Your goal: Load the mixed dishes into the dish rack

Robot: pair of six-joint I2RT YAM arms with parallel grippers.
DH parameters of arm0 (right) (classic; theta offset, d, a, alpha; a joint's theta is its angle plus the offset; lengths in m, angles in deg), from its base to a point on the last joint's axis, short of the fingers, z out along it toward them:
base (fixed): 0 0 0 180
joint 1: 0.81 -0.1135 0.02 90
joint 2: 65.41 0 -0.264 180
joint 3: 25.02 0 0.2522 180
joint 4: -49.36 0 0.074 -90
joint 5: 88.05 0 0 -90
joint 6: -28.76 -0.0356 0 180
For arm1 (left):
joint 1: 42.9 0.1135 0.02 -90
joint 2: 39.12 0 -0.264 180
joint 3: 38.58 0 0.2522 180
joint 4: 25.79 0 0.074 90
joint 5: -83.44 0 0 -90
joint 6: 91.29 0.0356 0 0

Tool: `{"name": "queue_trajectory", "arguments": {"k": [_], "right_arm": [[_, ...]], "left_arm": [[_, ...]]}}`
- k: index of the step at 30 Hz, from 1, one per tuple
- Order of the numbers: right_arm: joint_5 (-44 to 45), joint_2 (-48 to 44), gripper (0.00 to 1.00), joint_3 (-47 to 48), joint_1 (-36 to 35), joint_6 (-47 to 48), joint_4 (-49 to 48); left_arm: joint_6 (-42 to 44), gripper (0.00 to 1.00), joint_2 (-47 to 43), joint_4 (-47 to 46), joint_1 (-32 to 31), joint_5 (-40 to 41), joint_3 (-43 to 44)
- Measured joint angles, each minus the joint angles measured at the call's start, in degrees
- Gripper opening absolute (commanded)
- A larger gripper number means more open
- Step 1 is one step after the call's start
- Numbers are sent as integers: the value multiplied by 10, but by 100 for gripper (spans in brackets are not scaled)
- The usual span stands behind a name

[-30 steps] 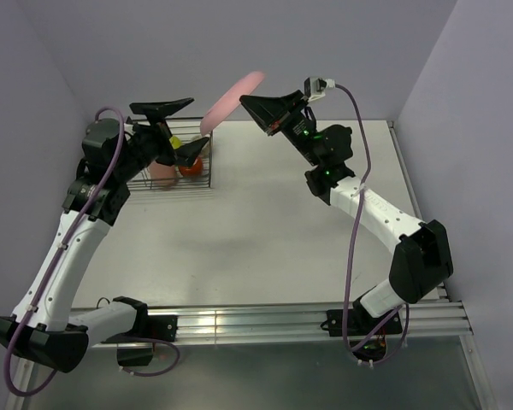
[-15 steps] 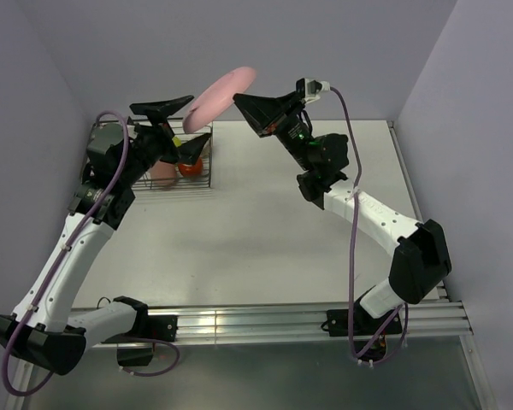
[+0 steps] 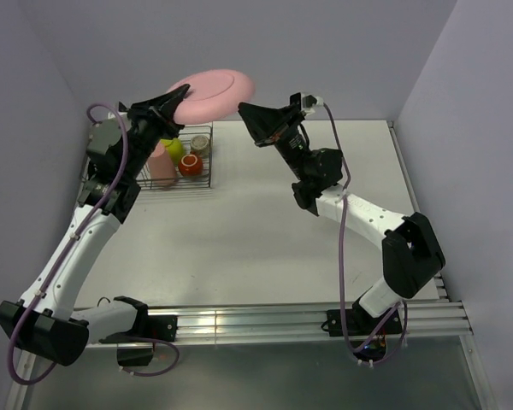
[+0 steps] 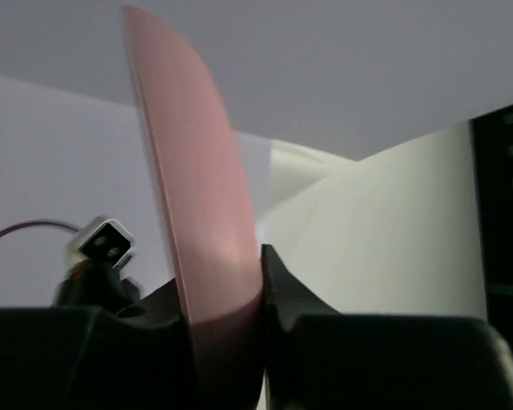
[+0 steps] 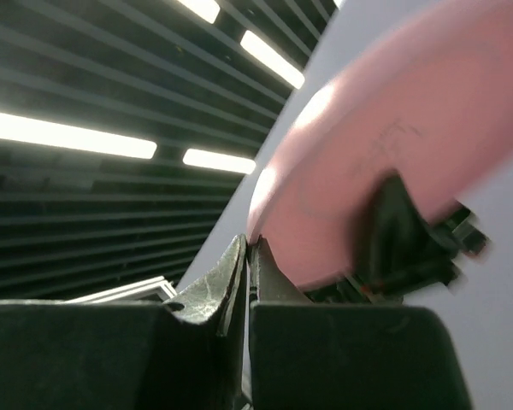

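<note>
My left gripper should move left, tip down and lower the plate into the rack point(image 3: 207, 181) beside the salmon-pink cup point(image 3: 162, 164) and release it, because that spot is lower and farther left than my gripper.
The large pink plate point(image 3: 214, 87) hangs in the air above the table's back left, held at both ends. My left gripper point(image 3: 175, 102) is shut on its left rim; in the left wrist view the plate point(image 4: 197, 188) stands edge-on between the two fingers of my left gripper point(image 4: 222, 265). My right gripper point(image 3: 242, 109) pinches the opposite rim, its jaws shut on the plate's point(image 5: 385, 128) edge at the tips of my right gripper point(image 5: 250, 243). Below, the dark wire dish rack point(image 3: 207, 181) holds a salmon-pink cup point(image 3: 162, 164), a lime-green bowl point(image 3: 173, 147), an orange-red mug point(image 3: 190, 166) and a beige cup point(image 3: 200, 143).
The rack stands against the left wall at the table's back left corner. Grey walls enclose the table point(image 3: 274, 231) at the back and on both sides. An aluminium rail point(image 3: 256, 323) carrying the arm bases runs along the near edge.
The right arm has carried the plate leftward and turned it flatter. The left gripper has risen from over the rack and shut on the plate's left rim.
</note>
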Motion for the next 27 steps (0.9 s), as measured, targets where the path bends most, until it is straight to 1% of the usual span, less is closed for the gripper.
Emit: {"name": "queue_trajectory", "arguments": {"k": [1,2,3,4,5,6,7,9,11,14,17,20,23,25,27], "right_arm": [[-4,2,2,-5,1,-6,1],[-7,5,25,-10,1,-14,2],[-10,10,41,-12,2,-27,1],[-12,10,75,-12,2,-29,4],[-14,9,85,-12,3,-34,7],[-19,5,91,-12,4,-29,13],[-26,0,99,-14,9,-26,29],[-40,-24,100,-19,21,-9,92],[-49,-66,100,-24,33,25,191],[-41,-161,100,-14,43,132,406],[-33,-249,100,24,43,252,599],[-18,-314,100,53,41,356,741],[3,-370,100,54,41,441,868],[14,-397,100,46,41,476,925],[22,-423,100,34,41,501,969]], "left_arm": [[-11,6,-1,-23,1,10,-2],[-14,0,-3,-38,4,17,-2],[-4,0,-9,-40,7,22,-5],[1,0,-16,-38,7,23,-12],[3,0,-19,-35,8,21,-16],[5,0,-21,-30,13,19,-16],[6,0,-21,-23,21,8,-16],[8,0,-21,7,54,-14,-7],[10,0,-16,61,118,-40,21],[16,0,2,139,226,-79,86],[55,0,24,217,343,-122,155],[118,0,48,293,439,-150,207],[189,0,92,378,508,-157,265],[231,0,130,428,527,-153,313],[266,0,170,477,530,-145,358]]}}
